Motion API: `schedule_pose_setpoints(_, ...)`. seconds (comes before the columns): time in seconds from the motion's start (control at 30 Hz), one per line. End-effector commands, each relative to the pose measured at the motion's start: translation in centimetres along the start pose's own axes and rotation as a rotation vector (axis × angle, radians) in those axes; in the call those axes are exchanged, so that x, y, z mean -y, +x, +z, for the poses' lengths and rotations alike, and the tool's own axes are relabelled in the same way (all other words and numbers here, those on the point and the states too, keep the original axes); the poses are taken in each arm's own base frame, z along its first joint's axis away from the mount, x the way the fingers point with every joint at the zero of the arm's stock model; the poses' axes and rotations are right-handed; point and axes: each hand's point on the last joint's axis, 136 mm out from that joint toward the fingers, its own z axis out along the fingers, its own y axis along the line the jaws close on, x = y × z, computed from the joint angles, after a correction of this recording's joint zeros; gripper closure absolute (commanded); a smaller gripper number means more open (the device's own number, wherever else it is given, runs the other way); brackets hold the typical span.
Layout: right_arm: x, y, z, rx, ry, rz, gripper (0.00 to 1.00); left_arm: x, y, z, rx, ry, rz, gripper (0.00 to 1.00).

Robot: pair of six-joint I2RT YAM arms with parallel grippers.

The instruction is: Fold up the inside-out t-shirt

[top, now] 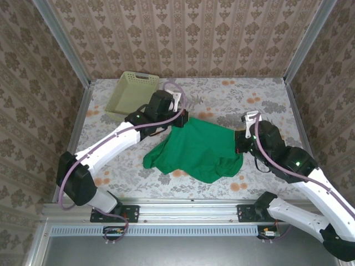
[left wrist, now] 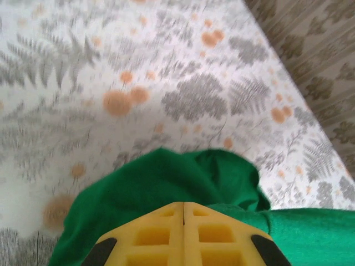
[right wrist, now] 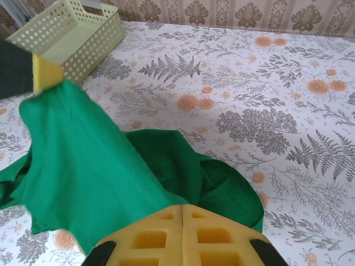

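I need to move my left gripper straight up next, and release the shirt's upper edge, because the shirt's lower part sags.
The bright green t-shirt (top: 194, 149) is held up off the flowered table between both arms, its lower part sagging onto the cloth-covered surface. My left gripper (top: 183, 119) is shut on the shirt's upper left edge. My right gripper (top: 239, 141) is shut on the right edge. In the left wrist view the yellow fingertips (left wrist: 183, 206) meet with green t-shirt (left wrist: 166, 183) bunched just beyond them. In the right wrist view the yellow fingertips (right wrist: 183, 208) pinch the t-shirt (right wrist: 83, 166), which stretches up to the other arm's yellow pad (right wrist: 47, 75).
A pale yellow-green lattice basket (top: 133, 91) stands at the back left of the table, close behind the left arm; the same basket (right wrist: 72, 33) is at the top left of the right wrist view. Papered walls enclose the table on three sides.
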Motion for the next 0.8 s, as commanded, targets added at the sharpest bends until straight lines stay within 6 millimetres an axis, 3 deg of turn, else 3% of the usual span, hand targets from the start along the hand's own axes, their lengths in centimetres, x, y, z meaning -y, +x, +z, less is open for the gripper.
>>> schedule_pose_setpoints(0.0, 0.7, 0.4, -1.8, 0.003, -0.011, 0.042, 1.00, 3.2, -3.9, -3.0, 0.122, 0.034, 0.110, 1.00)
schedule_pose_setpoints(0.1, 1.1, -0.2, -3.1, 0.042, -0.016, 0.066, 1.00, 3.7, -5.6, -4.9, 0.199, 0.025, 0.135, 1.00)
schedule_pose_setpoints(0.2, 1.3, -2.3, -4.9, 0.107, -0.026, 0.086, 1.00, 3.5, -6.8, -6.0, 0.247, 0.012, 0.149, 1.00)
schedule_pose_setpoints(0.37, 0.6, -6.2, -7.8, 0.196, -0.077, 0.092, 1.00, 4.4, -10.2, -5.9, 0.279, 0.051, 0.171, 1.00)
schedule_pose_setpoints(0.47, -0.1, -7.2, -8.2, 0.199, -0.103, 0.084, 1.00, 5.1, -12.6, -5.7, 0.290, 0.070, 0.186, 1.00)
schedule_pose_setpoints(0.53, -0.4, -7.2, -7.9, 0.188, -0.108, 0.083, 1.00, 5.9, -14.2, -5.7, 0.291, 0.087, 0.199, 1.00)
schedule_pose_setpoints(0.63, -1.0, -5.7, -6.2, 0.134, -0.117, 0.079, 1.00, 6.4, -14.7, -6.1, 0.292, 0.093, 0.214, 1.00)
schedule_pose_setpoints(0.77, -2.9, -1.8, -2.8, 0.025, -0.159, 0.074, 1.00, 3.9, -11.7, -6.3, 0.257, 0.039, 0.192, 1.00)
